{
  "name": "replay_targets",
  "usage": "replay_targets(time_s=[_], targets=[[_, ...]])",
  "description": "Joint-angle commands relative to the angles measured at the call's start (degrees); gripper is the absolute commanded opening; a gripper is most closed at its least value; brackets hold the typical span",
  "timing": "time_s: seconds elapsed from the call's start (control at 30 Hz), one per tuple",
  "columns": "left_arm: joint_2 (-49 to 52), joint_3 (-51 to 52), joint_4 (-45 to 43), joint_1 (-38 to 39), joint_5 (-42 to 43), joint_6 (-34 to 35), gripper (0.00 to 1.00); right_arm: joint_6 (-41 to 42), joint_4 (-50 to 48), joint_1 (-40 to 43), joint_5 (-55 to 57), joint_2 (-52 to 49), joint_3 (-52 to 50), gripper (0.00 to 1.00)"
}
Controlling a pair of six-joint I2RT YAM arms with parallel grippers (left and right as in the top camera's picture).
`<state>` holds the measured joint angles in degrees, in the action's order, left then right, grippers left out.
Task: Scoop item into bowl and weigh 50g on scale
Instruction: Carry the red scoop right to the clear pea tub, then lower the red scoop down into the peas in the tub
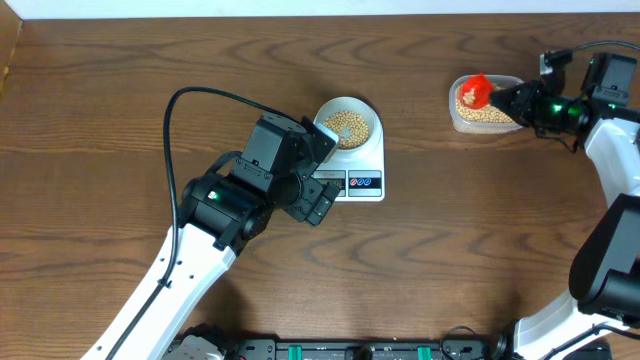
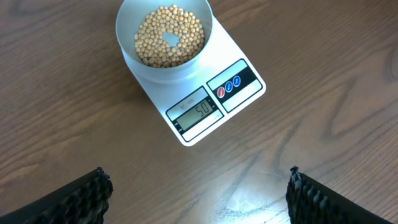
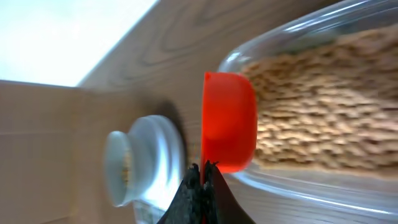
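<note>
The scale's display shows the wanted weight, so my right gripper will next tilt downward and lower the scoop [image 1: 477, 90] onto the clear tub's beans to release its handle.
The pale bowl [image 1: 348, 124] stands on the white scale [image 1: 362, 182], holding a layer of tan beans [image 1: 349, 126]. In the left wrist view the bowl [image 2: 163, 68] sits on the scale [image 2: 242, 62], whose display [image 2: 199, 111] shows 50. My left gripper [image 1: 318, 182] hovers at the scale's left side, open wide with nothing between its fingers [image 2: 81, 199]. At the far right, my right gripper [image 1: 512, 100] is shut on the handle of a red scoop [image 1: 477, 90], which hangs over the clear tub [image 1: 455, 118] of beans. The right wrist view shows the scoop [image 3: 230, 121] on its side above the beans [image 3: 323, 118].
The left arm [image 1: 215, 200] and its black cable [image 1: 200, 95] lie left of the scale. The right arm [image 1: 610, 130] runs down the right edge. Bare wood table [image 1: 130, 90] surrounds the scale and tub.
</note>
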<state>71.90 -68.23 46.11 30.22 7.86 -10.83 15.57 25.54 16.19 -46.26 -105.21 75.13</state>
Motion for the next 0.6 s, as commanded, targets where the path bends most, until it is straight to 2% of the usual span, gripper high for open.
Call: replay_targets(time_s=[0.0, 0.23, 0.57], targets=[[0.33, -0.39, 0.13, -0.09, 0.68, -0.94, 0.92, -6.56, 0.98, 0.13, 8.09, 3.32, -0.13, 0.02], [0.33, -0.39, 0.22, -0.09, 0.7, -0.94, 0.92, -15.41, 2.93, -0.28, 16.9, 5.03, -0.13, 0.02], [0.33, -0.39, 0.15, -0.09, 0.66, -0.94, 0.92, -36.72, 2.32, -7.8, 33.68, 6.64, -0.13, 0.01]])
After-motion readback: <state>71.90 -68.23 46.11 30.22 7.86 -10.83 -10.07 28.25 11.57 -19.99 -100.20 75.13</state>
